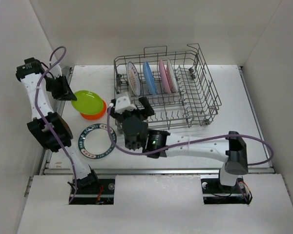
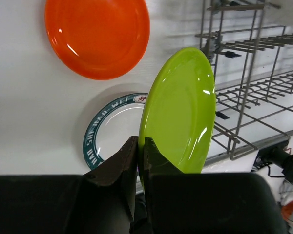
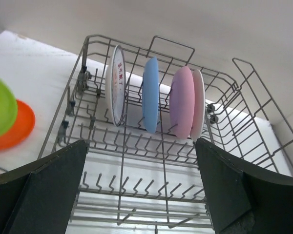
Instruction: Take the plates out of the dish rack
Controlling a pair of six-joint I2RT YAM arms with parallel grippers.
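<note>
My left gripper shifts toward the rack next and lowers the lime green plate to lay it on the orange plate [image 2: 97, 37].
My left gripper [image 1: 67, 92] is shut on the rim of the small lime green plate [image 1: 87, 101] and holds it tilted just over the orange plate [image 1: 95, 115] on the table. In the left wrist view the fingers [image 2: 124, 163] pinch the lime plate [image 2: 178, 114], with the orange plate [image 2: 97, 36] lying beyond. The grey wire dish rack [image 1: 195, 105] holds a white patterned plate [image 1: 133, 78], a blue plate [image 1: 149, 77], a pink plate [image 1: 163, 76] and a white plate [image 1: 171, 75] upright. My right gripper [image 1: 133, 108] is open and empty at the rack's front left, facing those plates [image 3: 150, 95].
A white plate with a dark green lettered rim [image 1: 94, 141] lies flat on the table left of the right arm; it also shows in the left wrist view [image 2: 112, 131]. White walls enclose the table on the left, the back and the right.
</note>
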